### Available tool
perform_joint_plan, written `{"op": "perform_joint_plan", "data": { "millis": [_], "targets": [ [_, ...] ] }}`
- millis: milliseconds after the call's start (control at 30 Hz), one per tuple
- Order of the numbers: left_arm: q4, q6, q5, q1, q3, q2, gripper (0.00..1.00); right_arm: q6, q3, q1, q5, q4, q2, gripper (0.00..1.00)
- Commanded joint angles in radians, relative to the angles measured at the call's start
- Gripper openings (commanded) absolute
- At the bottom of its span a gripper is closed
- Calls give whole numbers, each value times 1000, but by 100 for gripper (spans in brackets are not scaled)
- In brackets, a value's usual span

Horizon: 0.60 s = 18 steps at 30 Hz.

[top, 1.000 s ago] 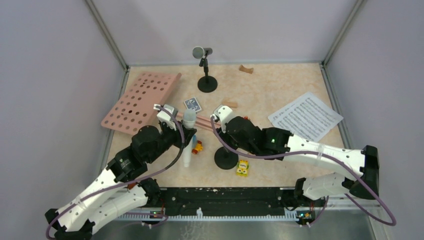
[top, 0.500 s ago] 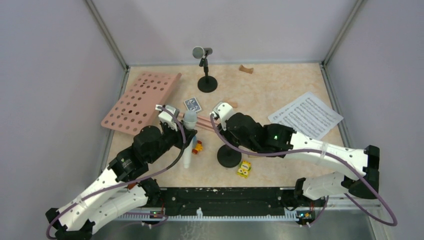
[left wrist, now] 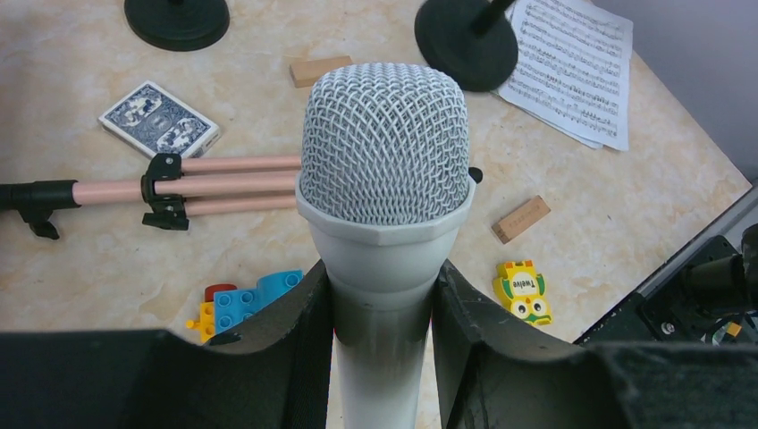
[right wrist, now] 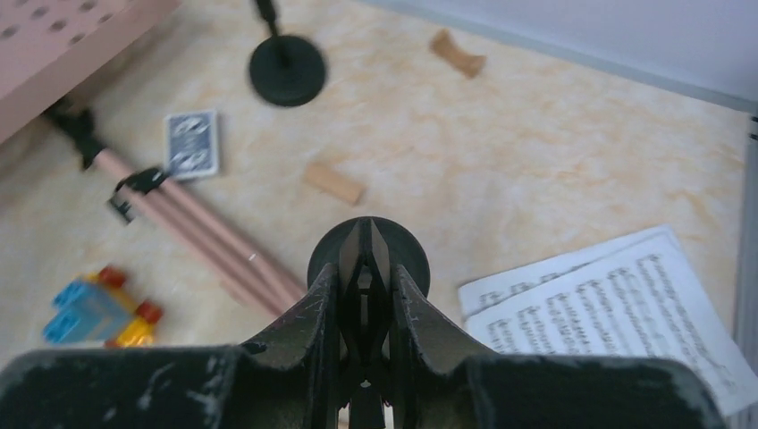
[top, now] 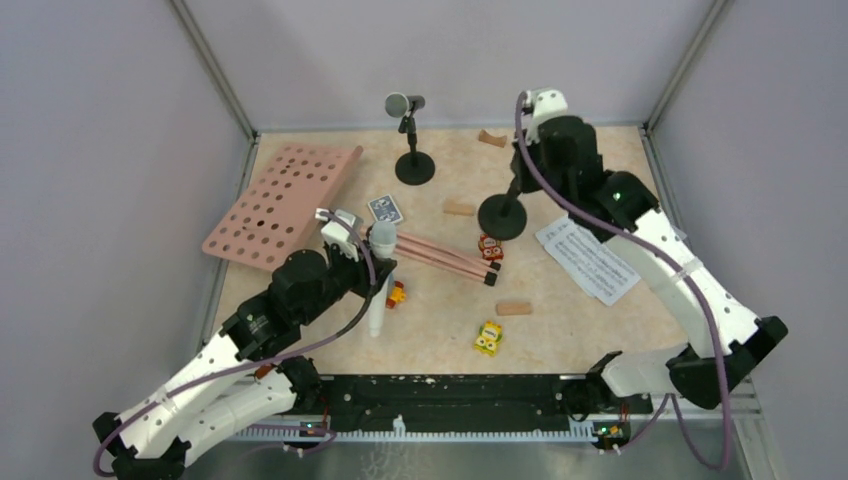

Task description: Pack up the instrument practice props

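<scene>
My right gripper swings outward past the sheet-music pages toward the back wall next and brings the holder's round base down onto the table, bare there.
My left gripper (left wrist: 383,286) is shut on the white microphone (left wrist: 384,179), gripping its handle just under the mesh head; the top view shows that microphone (top: 377,285) pointing up, its handle hanging down toward the table. My right gripper (right wrist: 364,286) is shut on the clip of a black round-based mic holder (right wrist: 368,255), whose base (top: 503,217) hangs beside the sheet-music pages (top: 590,262) and seems lifted off the table. The dark microphone (top: 405,103) stands in the other holder (top: 415,167) at the back. The pink music desk (top: 285,205) lies at the left, its pink tripod legs (top: 445,258) in the middle.
A blue card box (top: 386,209) and wooden blocks (top: 459,209) (top: 491,138) (top: 514,308) lie about. Small toy blocks (top: 396,294) sit by the tripod legs (top: 489,247), under my left gripper and near the front (top: 487,337). Grey walls close in the table.
My right gripper closed on the mic holder and carried it from the front middle to the back right, beside the sheet music. The left arm kept still with the white microphone.
</scene>
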Motion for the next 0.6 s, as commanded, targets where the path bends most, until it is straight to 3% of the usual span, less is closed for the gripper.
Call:
{"op": "perform_joint_plan", "data": {
  "millis": [0, 300, 433, 567],
  "targets": [
    [90, 10, 23, -3, -18, -7, 15, -24, 149, -191, -36, 109, 145, 0],
    [155, 41, 148, -3, -46, 3, 13, -40, 374, -473, -36, 209, 512, 0],
    [178, 35, 156, -3, -55, 14, 0, -49, 534, -542, -30, 184, 681, 0],
    [164, 13, 146, -1, -47, 47, 0, -39, 679, -592, -54, 142, 827, 0]
  ]
}}
